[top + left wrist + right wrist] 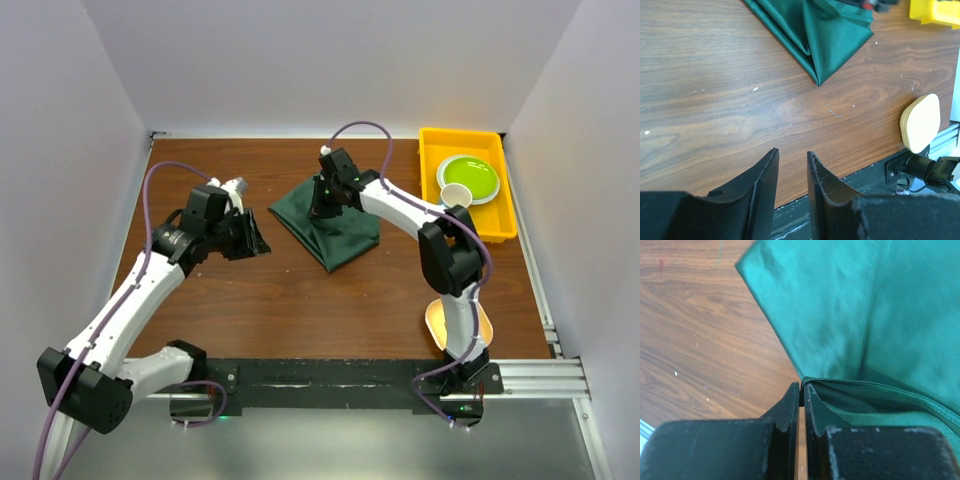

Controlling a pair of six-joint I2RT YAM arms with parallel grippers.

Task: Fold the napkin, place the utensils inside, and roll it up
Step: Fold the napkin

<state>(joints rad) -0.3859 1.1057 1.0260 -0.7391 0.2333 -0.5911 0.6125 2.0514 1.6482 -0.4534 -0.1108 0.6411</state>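
My right gripper will next pull the napkin's hem down toward the napkin's uncovered corner and release it, because that corner is below and to the left in the top view.
The dark green napkin (345,235) lies bunched and partly folded on the wooden table, behind the middle. It also shows in the left wrist view (825,35). My right gripper (325,205) is at its back left part, shut on a fold of the cloth edge (850,315); the fingertips (801,385) pinch the hem. My left gripper (255,235) hangs over bare wood left of the napkin, its jaws a little apart and empty (792,152). No spoon is in view.
A yellow tray (500,215) at the back right holds a green plate (468,178) and a white cup (456,193). A pale beige oval dish (920,122) lies near the front edge by the right arm's base (458,320).
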